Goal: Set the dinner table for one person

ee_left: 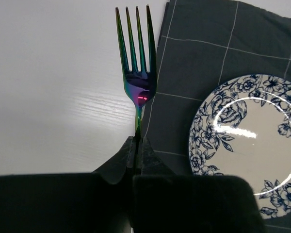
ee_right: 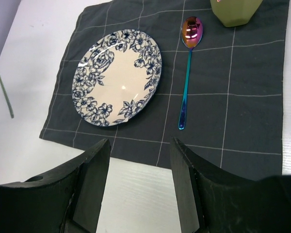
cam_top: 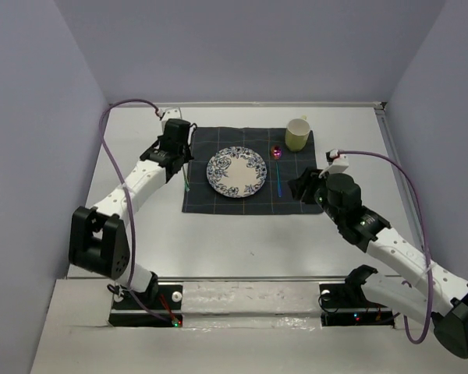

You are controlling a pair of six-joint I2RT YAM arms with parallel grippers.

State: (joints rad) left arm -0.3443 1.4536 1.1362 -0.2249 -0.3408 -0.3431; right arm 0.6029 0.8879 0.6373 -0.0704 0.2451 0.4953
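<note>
Next I need to bring my left gripper toward the plate and down to release the fork (ee_left: 137, 82) on the bare mat strip (ee_left: 176, 114), since its tines still hover over white tabletop.
The white dinner table (cam_top: 242, 241) carries a dark checked mat (cam_top: 218, 204) with a blue floral plate (cam_top: 236, 172) in its middle. Right of the plate lies an iridescent spoon (cam_top: 278, 167), with a pale green cup (cam_top: 298, 134) behind it. My left gripper (ee_left: 137, 143) is shut on the handle of an iridescent fork (ee_left: 137, 82). The fork's tines point away along the mat's left edge (ee_left: 157, 73), beside the plate (ee_left: 252, 145). My right gripper (ee_right: 140, 145) stands open over the mat's near edge with nothing between its fingers, close to the spoon (ee_right: 186, 77).
Grey walls close in the table at the back and both sides. The left arm (cam_top: 140, 183) reaches along the mat's left side, and the right arm (cam_top: 366, 226) comes in from the near right. Purple cables loop over both arms.
</note>
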